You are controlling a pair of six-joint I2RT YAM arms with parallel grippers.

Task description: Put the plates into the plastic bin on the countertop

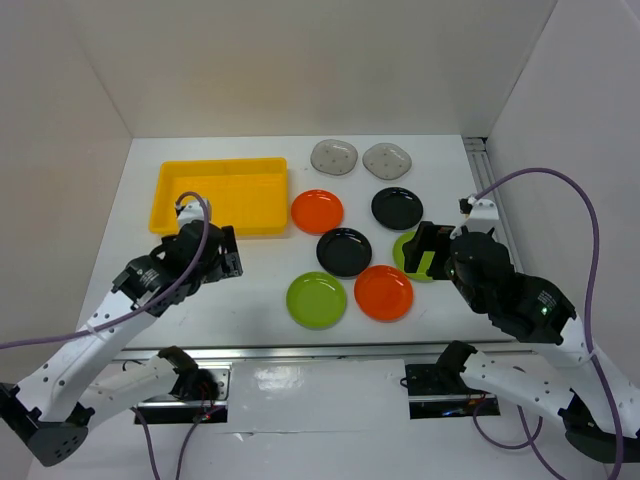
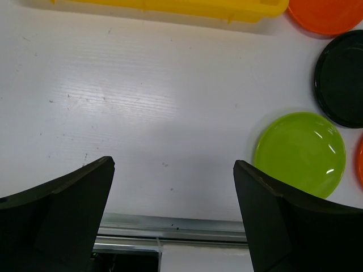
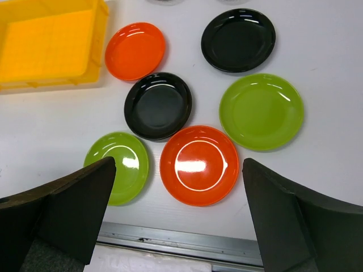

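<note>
I will next lower my left gripper and turn it toward the right in the top view, onto the near lime plate's closest rim (image 1: 291,291) (image 2: 260,144), because the bare countertop there leaves room for my fingers.
The yellow plastic bin (image 1: 220,195) stands empty at the back left of the white countertop (image 1: 260,270). To its right lie two grey plates (image 1: 334,156) (image 1: 388,159), two orange plates (image 1: 317,211) (image 1: 384,292), two black plates (image 1: 397,208) (image 1: 344,251) and two lime plates (image 1: 316,300) (image 1: 408,252). My left gripper (image 1: 228,252) is open and empty, just in front of the bin. My right gripper (image 1: 430,248) is open and empty, partly covering the right lime plate. In the right wrist view the near orange plate (image 3: 199,164) lies between my open fingers (image 3: 74,204).
White walls close in the countertop on three sides. A metal rail (image 3: 170,245) runs along the near edge. A metal strip (image 1: 478,165) runs along the right wall. The bin's near wall (image 2: 170,7) shows at the top of the left wrist view.
</note>
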